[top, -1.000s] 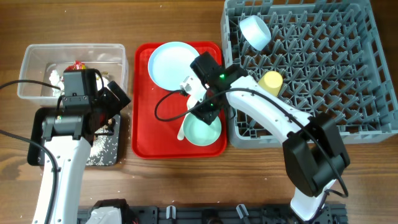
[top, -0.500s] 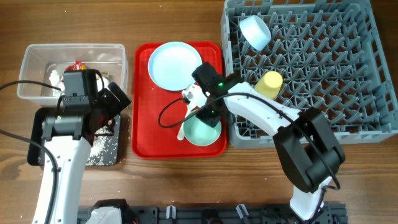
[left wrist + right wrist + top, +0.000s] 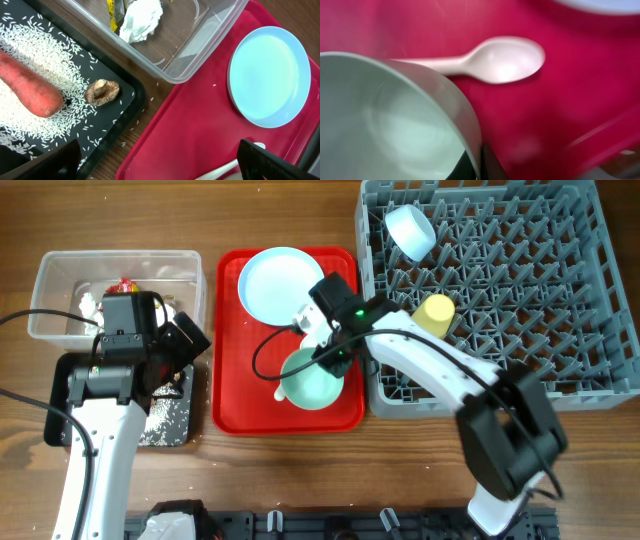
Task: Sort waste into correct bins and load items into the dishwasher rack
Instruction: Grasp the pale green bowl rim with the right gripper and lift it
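The robot will lift its right gripper over the rack's side, swing it outward, then tilt the pale blue-green bowl and lower it onto empty rack wires beside the other bowl.
My right gripper is shut on the rim of a pale blue-green bowl over the red tray; in the right wrist view the rim sits pinched between the jaws. A white spoon lies on the tray beside the bowl. The pale blue plate rests at the tray's back. My left gripper hangs open between the black tray and the red tray, holding nothing. A carrot, rice and a brown lump lie in the black tray.
The clear tub at the back left holds white tissue and wrappers. The grey rack on the right carries another bowl and a yellow cup. The rack's wall stands close beside the red tray's right edge.
The right gripper has closed onto the bowl's rim, and the bowl has shifted left over the spoon. The left arm has stayed still.
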You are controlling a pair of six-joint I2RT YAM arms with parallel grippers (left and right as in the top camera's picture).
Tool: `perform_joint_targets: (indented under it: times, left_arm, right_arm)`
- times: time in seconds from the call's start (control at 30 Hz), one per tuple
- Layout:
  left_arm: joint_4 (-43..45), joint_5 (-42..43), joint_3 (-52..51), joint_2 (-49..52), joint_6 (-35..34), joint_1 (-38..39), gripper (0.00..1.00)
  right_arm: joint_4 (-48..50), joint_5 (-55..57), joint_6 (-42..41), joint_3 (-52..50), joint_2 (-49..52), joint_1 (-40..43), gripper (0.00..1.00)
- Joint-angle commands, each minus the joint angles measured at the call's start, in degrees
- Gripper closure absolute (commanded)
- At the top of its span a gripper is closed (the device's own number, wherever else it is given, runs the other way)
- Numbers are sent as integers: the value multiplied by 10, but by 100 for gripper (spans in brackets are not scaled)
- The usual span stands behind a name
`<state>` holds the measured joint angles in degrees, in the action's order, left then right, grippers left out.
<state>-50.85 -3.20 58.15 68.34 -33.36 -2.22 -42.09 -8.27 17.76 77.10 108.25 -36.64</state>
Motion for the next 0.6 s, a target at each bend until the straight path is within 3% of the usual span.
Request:
perform_joint_targets:
  times: [0.0, 0.1, 0.27, 0.37, 0.5, 0.57]
  left_arm:
    - [0, -10, 11, -8, -5, -3, 0]
    - [-1, -10, 11, -8, -5, -3, 0]
    - [0, -10, 11, -8, -5, -3, 0]
    - [-1, -10, 11, -8, -5, -3, 0]
    - [0, -10, 11, -8, -5, -3, 0]
    - [-1, -10, 11, -8, -5, -3, 0]
  right_arm:
    - [12, 32, -22, 26, -105, 14, 96]
    - [35, 120, -42, 26, -174, 44, 96]
    - [102, 371, -45, 26, -243, 148, 96]
    - [185, 475, -43, 24, -236, 214, 96]
    - [321, 512, -45, 23, -195, 305, 96]
    - [400, 607, -33, 23, -149, 336, 96]
